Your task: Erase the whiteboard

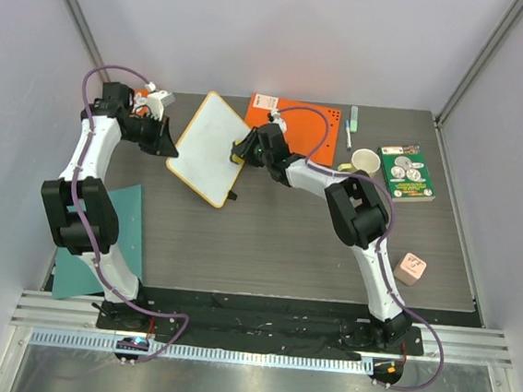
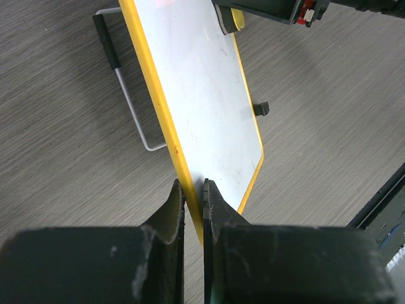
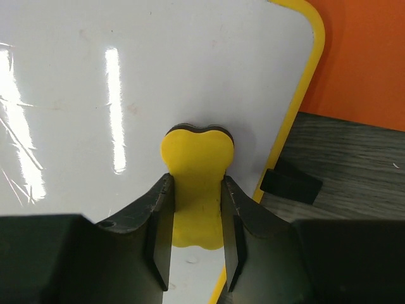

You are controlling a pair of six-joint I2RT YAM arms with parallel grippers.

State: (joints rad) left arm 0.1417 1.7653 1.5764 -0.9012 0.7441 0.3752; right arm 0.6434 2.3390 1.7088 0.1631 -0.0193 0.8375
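Observation:
I need to ease my left gripper slightly outward and up with the board still in its grip, then release the board's yellow edge.
The whiteboard is a white board with a yellow rim, propped tilted at the table's back middle. Its face looks blank in both wrist views. My left gripper is shut on the board's yellow left edge. My right gripper is shut on a yellow eraser with a dark pad and presses it on the board's face near its right rim. The eraser also shows in the left wrist view at the board's far end.
An orange sheet lies behind the board. A pen, a cup, a green box and a small pink block sit at the right. A teal sheet lies at the left. A wire stand props the board.

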